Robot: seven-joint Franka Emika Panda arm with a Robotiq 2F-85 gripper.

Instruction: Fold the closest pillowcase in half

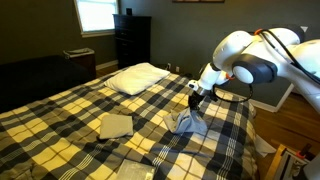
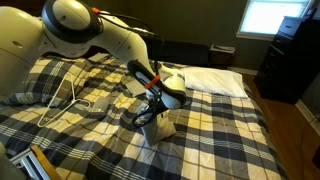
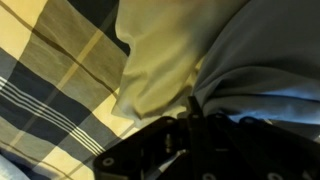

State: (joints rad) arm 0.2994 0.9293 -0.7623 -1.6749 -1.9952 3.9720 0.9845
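Observation:
The fold hangs raised above the bed, so I will next move my gripper outward toward the white pillow, down over the pillowcase's far side [image 1: 178,114], and release it.
The pillowcase [image 1: 188,123] is a light grey cloth on the plaid bed, pulled up into a bunched peak. In both exterior views my gripper [image 1: 193,101] points down and is shut on its top, holding that part a little above the bed. From the opposite side the pillowcase [image 2: 159,126] hangs as a small tent under the gripper [image 2: 150,108]. In the wrist view the pillowcase [image 3: 262,55] fills the upper right in grey and yellowish folds, and the dark gripper [image 3: 192,108] pinches a fold at the bottom.
The plaid bedcover [image 1: 70,110] spans the bed. A white pillow [image 1: 136,77] lies at the head. A light grey folded cloth [image 1: 115,125] [image 1: 135,172] lies nearby. A dark dresser [image 1: 132,40] stands by the wall. A white wire hanger [image 2: 70,95] lies on the bed.

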